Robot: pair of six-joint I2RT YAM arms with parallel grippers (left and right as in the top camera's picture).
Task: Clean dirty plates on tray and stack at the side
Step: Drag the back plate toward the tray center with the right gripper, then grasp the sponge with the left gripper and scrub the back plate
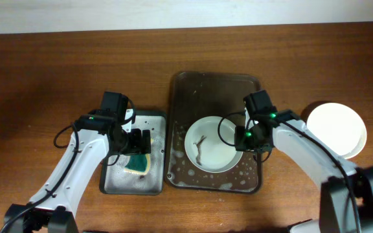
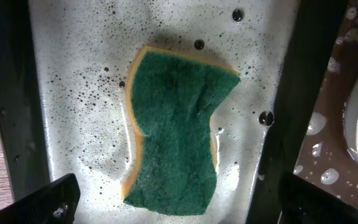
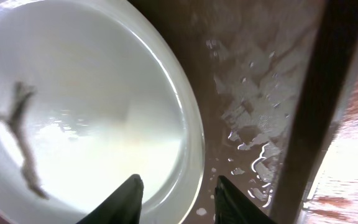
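Note:
I should lower my right gripper onto the dirty plate's rim nearest the tray's side next. Its open fingers are already on both sides of the plate's rim, one of them above the plate.
A white plate with a brown dirt streak inside lies on the wet dark brown tray. My right gripper is open at the plate's right edge. In the right wrist view its fingers straddle the rim of the plate, one over the plate and one over the tray. A second white plate sits on the table at the right. My left gripper is open and empty above the green sponge. A third plate is not visible.
The green sponge lies in a soapy grey metal tray just left of the brown tray. Foam and water drops cover the brown tray's floor. The wooden table lies around both trays.

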